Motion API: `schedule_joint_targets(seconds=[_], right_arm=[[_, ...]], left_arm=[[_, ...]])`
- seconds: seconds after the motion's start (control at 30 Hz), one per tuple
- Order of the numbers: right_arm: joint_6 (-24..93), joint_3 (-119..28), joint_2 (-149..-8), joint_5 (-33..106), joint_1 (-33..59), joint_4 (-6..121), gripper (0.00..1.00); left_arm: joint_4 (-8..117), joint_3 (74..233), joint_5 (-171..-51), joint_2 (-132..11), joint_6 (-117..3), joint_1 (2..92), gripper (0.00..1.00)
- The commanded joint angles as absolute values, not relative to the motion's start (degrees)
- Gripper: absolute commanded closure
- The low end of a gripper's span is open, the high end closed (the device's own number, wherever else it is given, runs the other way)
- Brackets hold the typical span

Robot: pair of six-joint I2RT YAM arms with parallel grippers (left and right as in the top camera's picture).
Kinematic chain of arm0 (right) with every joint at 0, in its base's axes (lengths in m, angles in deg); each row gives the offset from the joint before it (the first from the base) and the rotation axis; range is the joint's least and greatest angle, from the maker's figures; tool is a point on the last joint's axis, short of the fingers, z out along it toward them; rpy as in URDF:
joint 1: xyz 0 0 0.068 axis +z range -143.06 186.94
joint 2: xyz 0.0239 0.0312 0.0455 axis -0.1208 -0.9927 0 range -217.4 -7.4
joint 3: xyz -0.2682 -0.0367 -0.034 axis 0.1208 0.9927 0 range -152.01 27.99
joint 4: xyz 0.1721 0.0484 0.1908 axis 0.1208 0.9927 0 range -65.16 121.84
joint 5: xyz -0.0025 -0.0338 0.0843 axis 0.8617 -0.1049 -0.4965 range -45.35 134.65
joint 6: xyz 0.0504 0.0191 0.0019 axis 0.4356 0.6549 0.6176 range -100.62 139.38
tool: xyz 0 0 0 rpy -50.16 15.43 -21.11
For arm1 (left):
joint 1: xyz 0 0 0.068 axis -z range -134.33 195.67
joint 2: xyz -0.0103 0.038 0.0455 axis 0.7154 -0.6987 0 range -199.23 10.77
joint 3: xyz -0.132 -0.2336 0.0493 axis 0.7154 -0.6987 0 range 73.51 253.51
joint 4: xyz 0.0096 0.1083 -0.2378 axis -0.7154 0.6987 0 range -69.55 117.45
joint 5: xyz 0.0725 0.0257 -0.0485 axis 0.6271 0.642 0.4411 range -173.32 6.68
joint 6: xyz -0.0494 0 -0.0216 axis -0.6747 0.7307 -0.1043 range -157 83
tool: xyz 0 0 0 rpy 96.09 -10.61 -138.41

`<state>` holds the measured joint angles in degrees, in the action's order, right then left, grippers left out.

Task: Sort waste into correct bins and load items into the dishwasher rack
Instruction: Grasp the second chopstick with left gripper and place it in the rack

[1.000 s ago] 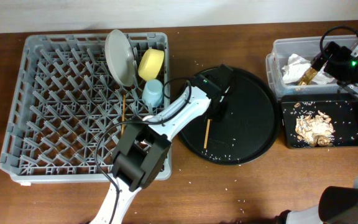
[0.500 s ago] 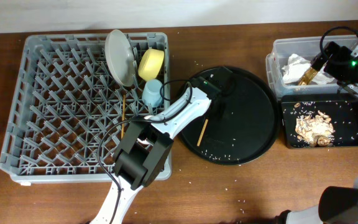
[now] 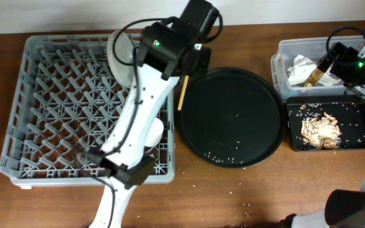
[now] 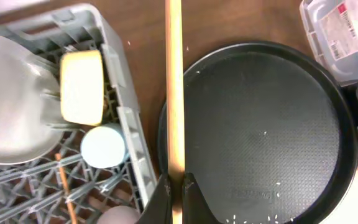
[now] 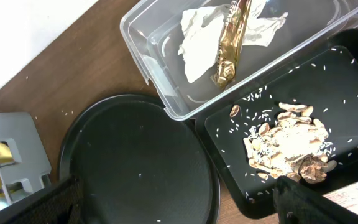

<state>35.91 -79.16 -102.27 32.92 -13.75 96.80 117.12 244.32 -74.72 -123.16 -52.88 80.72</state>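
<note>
Next, my left gripper brings the stick back and down beside the rack's other chopstick. This match stands below my gripper and to its left in the overhead view.
My left gripper (image 4: 174,186) is shut on a wooden chopstick (image 4: 174,93) and holds it in the air over the gap between the dishwasher rack (image 3: 18,126) and the round black tray; the stick also shows in the overhead view (image 3: 183,92). In the rack stand the grey plate (image 4: 11,118), yellow bowl (image 4: 82,87), light-blue cup (image 4: 102,146), pink-white cup (image 4: 120,216) and the other chopstick (image 4: 64,186). My right gripper (image 5: 182,208) is open and empty above the bins. The clear tub (image 5: 157,87) holds the paper wrapper (image 5: 197,43) and gold snack wrapper (image 5: 232,43). The black tray (image 5: 229,124) holds food scraps (image 5: 284,146).
The large round black tray (image 3: 230,117) lies between rack and bins, with a few rice grains on it. My left arm (image 3: 138,114) stretches over the rack's right side and hides the bowl and cup from overhead. Crumbs dot the brown table.
My left arm has swung up and toward the back, lifting the chopstick off the round black tray to beside the rack's right edge. The right arm has not moved.
</note>
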Motion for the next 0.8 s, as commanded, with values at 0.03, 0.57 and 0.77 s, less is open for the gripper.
schedule_joint_targets(seconds=[0.03,0.57,0.77], right_arm=[[36.2,-79.9,-101.8,32.8,-13.7,96.8,0.02],[36.2,-79.9,-101.8,32.8,-13.7,96.8,0.01],[36.2,-79.9,-101.8,32.8,-13.7,96.8,0.01]], left_arm=[[117.2,225.0,-71.3,-103.6,-57.0,76.4,0.99],[83.0,150.7,-63.8,-92.7,-59.2,67.9,1.0],[83.5,151.6,-67.1,-89.0,-56.6,66.1,1.0]])
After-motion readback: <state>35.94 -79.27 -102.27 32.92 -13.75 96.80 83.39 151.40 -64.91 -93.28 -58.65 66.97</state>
